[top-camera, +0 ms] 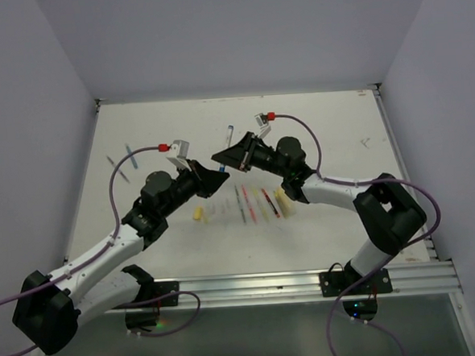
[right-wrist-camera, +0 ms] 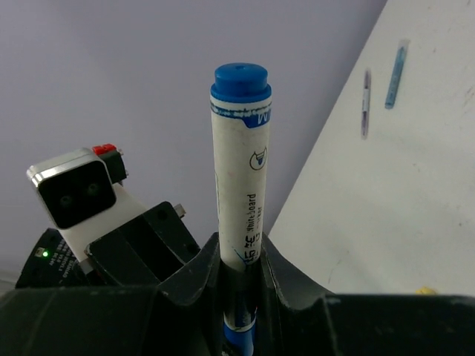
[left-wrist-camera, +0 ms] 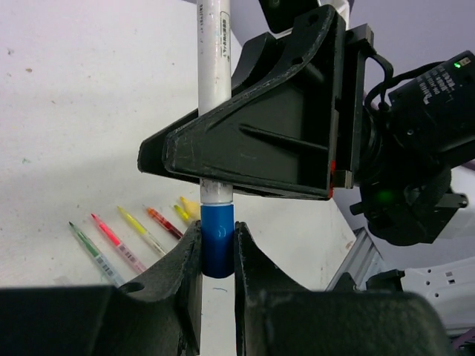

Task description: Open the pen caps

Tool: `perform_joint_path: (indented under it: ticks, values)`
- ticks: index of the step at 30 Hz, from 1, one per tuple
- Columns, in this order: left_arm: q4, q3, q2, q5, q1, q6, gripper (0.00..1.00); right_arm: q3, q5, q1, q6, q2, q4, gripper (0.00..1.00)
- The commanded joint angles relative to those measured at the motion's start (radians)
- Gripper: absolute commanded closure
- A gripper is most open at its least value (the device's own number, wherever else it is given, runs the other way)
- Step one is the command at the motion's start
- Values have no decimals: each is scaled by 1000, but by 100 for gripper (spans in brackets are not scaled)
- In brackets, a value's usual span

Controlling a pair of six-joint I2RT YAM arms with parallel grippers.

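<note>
The spot beside the loose yellow cap [top-camera: 189,216] is below my left gripper, toward the bar, so the gripper will next move down and back to release the blue cap there.
A white whiteboard marker [right-wrist-camera: 239,178] is held in the air between both arms. Its blue pen cap [left-wrist-camera: 217,248] is at the lower end, and my left gripper [left-wrist-camera: 217,228] is shut on it, one finger on each side. My right gripper [right-wrist-camera: 239,256] is shut on the white barrel [left-wrist-camera: 214,81] just above the cap, its black finger crossing the left wrist view. The marker's blue tail plug [right-wrist-camera: 241,81] points up. In the top view the left gripper [top-camera: 212,176] and right gripper [top-camera: 223,159] meet tip to tip above mid-table.
A row of thin coloured pens [top-camera: 255,203] lies on the white table below the grippers, also seen as pens [left-wrist-camera: 126,237]. Loose clear caps [top-camera: 198,214] lie beside them. A blue pen [top-camera: 230,135] and one more pen [top-camera: 124,165] lie farther back. A metal rail [top-camera: 308,282] runs along the near edge.
</note>
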Motion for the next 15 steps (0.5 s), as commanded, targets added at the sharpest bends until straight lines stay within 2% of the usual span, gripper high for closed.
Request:
perform_joint_path:
  ticks: [1,11,12,13,14,15]
  values:
    - [155,-27,-57,331,-54,-76,100,26,253,-114,20,92,154,100]
    - [126,-42,-102,356,-20,-63,100,158,178,-214,38,180,110,100]
    - [44,-39,-103,339,-6,-55,100,172,159,-217,15,177,75,100]
    - [-42,6,-102,254,-3,0,100,195,139,-217,-17,159,3,100]
    - [-144,38,-88,180,-3,32,100,256,124,-214,-66,145,-207,100]
    - [-253,72,-76,96,-3,52,100,282,104,-208,-177,128,-308,100]
